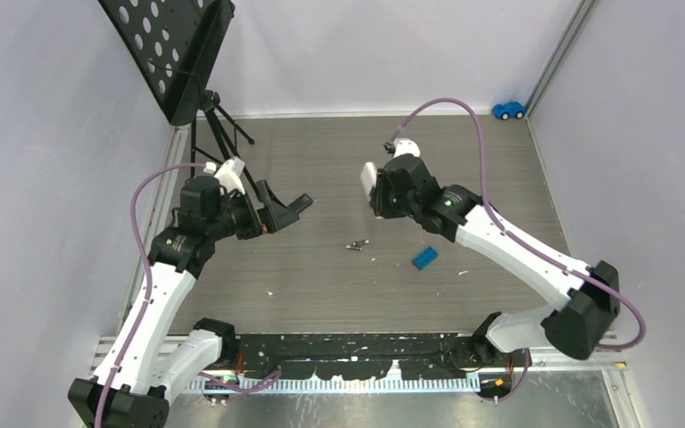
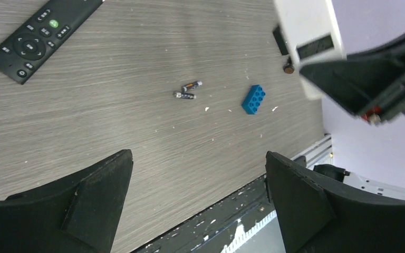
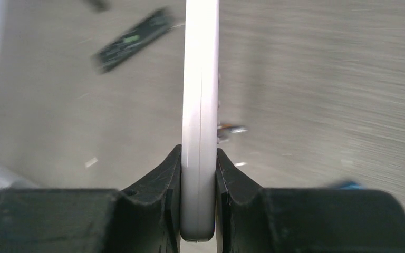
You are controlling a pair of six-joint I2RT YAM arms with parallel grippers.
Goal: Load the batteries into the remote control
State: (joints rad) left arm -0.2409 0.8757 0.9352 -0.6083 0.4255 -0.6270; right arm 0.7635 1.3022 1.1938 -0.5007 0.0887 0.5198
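Note:
The tabletop outward of the blue block is bare and lies below my right gripper. My right gripper will next tilt downward, lower the white remote there, as it is still raised, and then release it.
Two small batteries (image 1: 357, 245) lie side by side on the grey table, in the middle between the arms. In the left wrist view one shows orange (image 2: 191, 85) and the other is dark (image 2: 184, 95). My right gripper (image 3: 198, 153) is shut on a white remote (image 3: 200, 79), held edge-on above the table; it also shows in the top view (image 1: 369, 178) and the left wrist view (image 2: 308, 31). A black remote (image 2: 37, 37) lies flat, buttons up, on the table. My left gripper (image 2: 199, 155) is open and empty above the table, left of the batteries.
A blue rectangular block (image 1: 425, 259) lies just right of the batteries. A black perforated stand on a tripod (image 1: 174, 53) is at the back left. A small blue toy car (image 1: 508, 110) sits at the back right corner. Walls close in both sides.

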